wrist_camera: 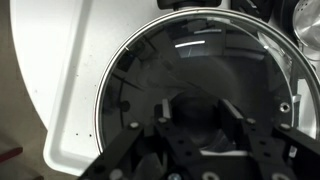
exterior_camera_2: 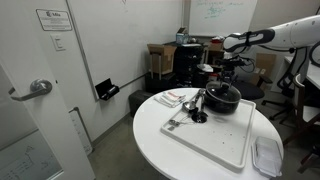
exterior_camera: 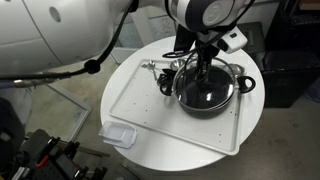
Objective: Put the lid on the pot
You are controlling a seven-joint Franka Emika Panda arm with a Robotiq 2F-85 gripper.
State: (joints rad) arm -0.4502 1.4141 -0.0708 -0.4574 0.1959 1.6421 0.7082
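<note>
Next, my gripper lowers over the pot's opening, shifting toward the plastic container, and releases the lid's knob. The glass lid still hangs above the pot's rim.
The black pot stands on the far part of a white tray in both exterior views. The round glass lid with its thin metal rim lies over the pot's mouth and fills the wrist view; it also shows in an exterior view. My gripper comes straight down on the lid's centre. Its two fingers sit on either side of the dark knob and appear closed against it. The pot's inside is hidden under the lid.
The white tray lies on a round white table. A clear rectangular plastic container sits at the table's edge. Metal utensils lie beside the pot. A shiny steel cup stands close to the lid's rim.
</note>
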